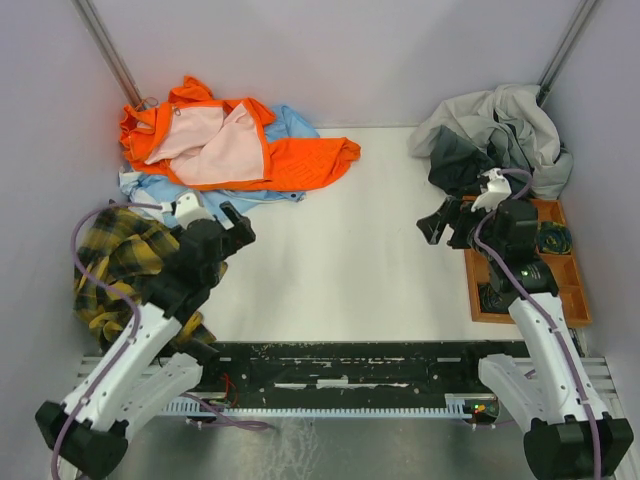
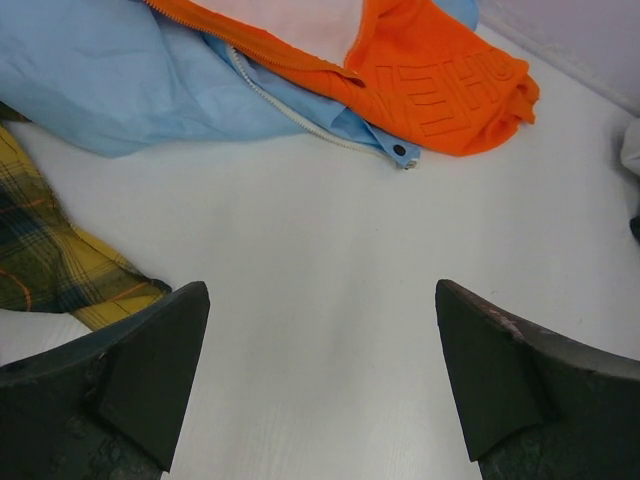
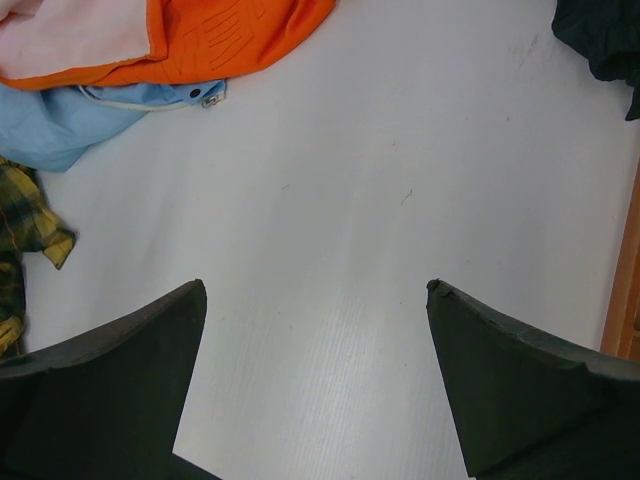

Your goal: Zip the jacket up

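The jacket lies open, so the left gripper will next move outward past the light blue garment and lower to the pale pink lining (image 1: pixel 215 147) (image 2: pixel 306 22).
The orange jacket (image 1: pixel 300 160) lies crumpled at the back left of the table, open, with its pale pink lining (image 1: pixel 215 145) facing up. It rests on a light blue garment (image 1: pixel 170 190). It also shows in the left wrist view (image 2: pixel 440 90) and the right wrist view (image 3: pixel 230 40). My left gripper (image 1: pixel 232 222) is open and empty, above bare table just in front of the jacket. My right gripper (image 1: pixel 440 225) is open and empty at the right side, far from the jacket.
A yellow plaid shirt (image 1: pixel 120 260) lies at the left by my left arm. A grey and dark clothing heap (image 1: pixel 495 135) sits at the back right. An orange tray (image 1: pixel 575 290) stands at the right edge. White walls enclose the table.
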`<state>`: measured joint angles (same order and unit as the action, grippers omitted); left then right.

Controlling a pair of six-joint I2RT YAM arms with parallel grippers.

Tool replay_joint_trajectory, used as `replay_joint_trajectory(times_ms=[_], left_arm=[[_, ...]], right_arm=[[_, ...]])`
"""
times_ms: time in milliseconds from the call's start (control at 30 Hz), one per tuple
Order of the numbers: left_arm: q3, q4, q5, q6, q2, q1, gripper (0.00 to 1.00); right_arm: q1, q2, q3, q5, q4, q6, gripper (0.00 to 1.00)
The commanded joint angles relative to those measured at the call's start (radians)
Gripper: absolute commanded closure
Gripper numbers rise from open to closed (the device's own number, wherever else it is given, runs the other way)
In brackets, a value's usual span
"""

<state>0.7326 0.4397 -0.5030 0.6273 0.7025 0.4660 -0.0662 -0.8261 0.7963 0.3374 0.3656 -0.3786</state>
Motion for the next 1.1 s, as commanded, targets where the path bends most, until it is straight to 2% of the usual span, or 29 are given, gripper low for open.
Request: replay_joint_trajectory(times_ms=[0, 133, 267, 367, 500, 733, 867, 1000, 1067], left_arm=[[0.119, -0.138, -0.14, 0.008, 0.173, -0.008, 0.0], [0.225, -0.172, -0.253, -0.036, 0.341, -0.046, 0.0], [0.329, -0.226, -0.259, -0.071, 0.516, -0.144, 0.0], [0.433, -0.227, -0.192, -0.07, 0.674, -0.244, 0.0], [0.587, -0.208, -0.036, -0.025, 0.918, -0.369, 0.01], [0.945, -0.071, 0.022, -0.082, 1.28, -0.46, 0.06], [1.059, -0.029, 0.03, -0.136, 1.396, -0.482, 0.15], [1.133, 0.005, 0.091, -0.164, 1.48, -0.496, 0.38], [1.163, 0.029, 0.116, -0.174, 1.506, -0.498, 0.56]], right_arm=[[-0.04, 0.014, -0.02, -0.04, -0.082, 0.001, 0.01], [-0.075, 0.015, -0.035, -0.068, -0.1, -0.001, 0.01], [-0.114, 0.01, -0.05, -0.093, -0.12, -0.002, 0.01], [-0.142, -0.002, -0.046, -0.113, -0.123, 0.003, 0.01], [-0.164, -0.024, -0.055, -0.118, -0.143, -0.003, 0.01], [-0.178, -0.035, -0.069, -0.146, -0.161, -0.003, 0.01], [-0.18, -0.046, -0.068, -0.147, -0.159, -0.002, 0.01], [-0.179, -0.062, -0.069, -0.15, -0.162, -0.003, 0.01], [-0.179, -0.069, -0.069, -0.152, -0.162, -0.004, 0.01]])
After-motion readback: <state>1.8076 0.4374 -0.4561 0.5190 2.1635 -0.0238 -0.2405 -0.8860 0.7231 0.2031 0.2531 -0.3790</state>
